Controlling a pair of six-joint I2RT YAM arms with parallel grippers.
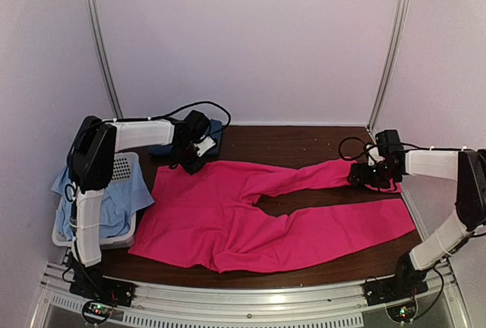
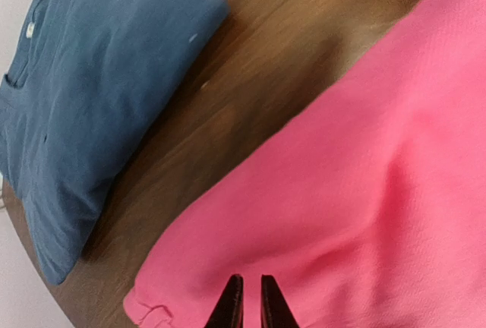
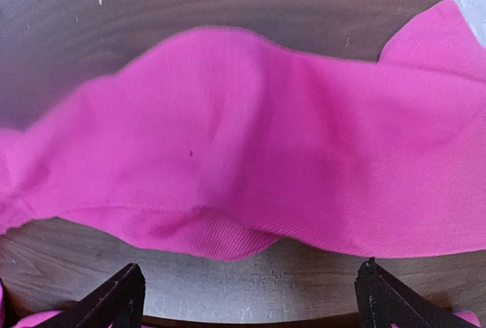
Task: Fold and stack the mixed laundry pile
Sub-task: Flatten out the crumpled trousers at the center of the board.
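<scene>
My right gripper moves outward next onto the far corner of the end of the garment's upper pink part by the side bar, since that end lies creased.
The magenta-pink garment [image 1: 250, 218] lies spread flat over the brown table, with two long parts reaching right. My left gripper [image 1: 195, 155] hovers over its far left corner. In the left wrist view the garment [image 2: 364, 176] fills the right side, and the gripper [image 2: 248, 301] is shut with only a thin slit and no cloth caught. The folded dark blue T-shirt [image 2: 83, 100] lies just beyond, partly hidden behind the left arm in the top view [image 1: 216, 132]. My right gripper [image 1: 363, 176] is wide open [image 3: 247, 301] at the end of the upper pink part [image 3: 250, 146]. The pale light-blue cloth [image 1: 114, 200] hangs in the basket.
The white slotted basket [image 1: 125, 167] stands at the table's left edge beside the left arm. Bare brown table [image 1: 304, 142] shows behind the pink garment. White walls and metal posts close in the back and sides.
</scene>
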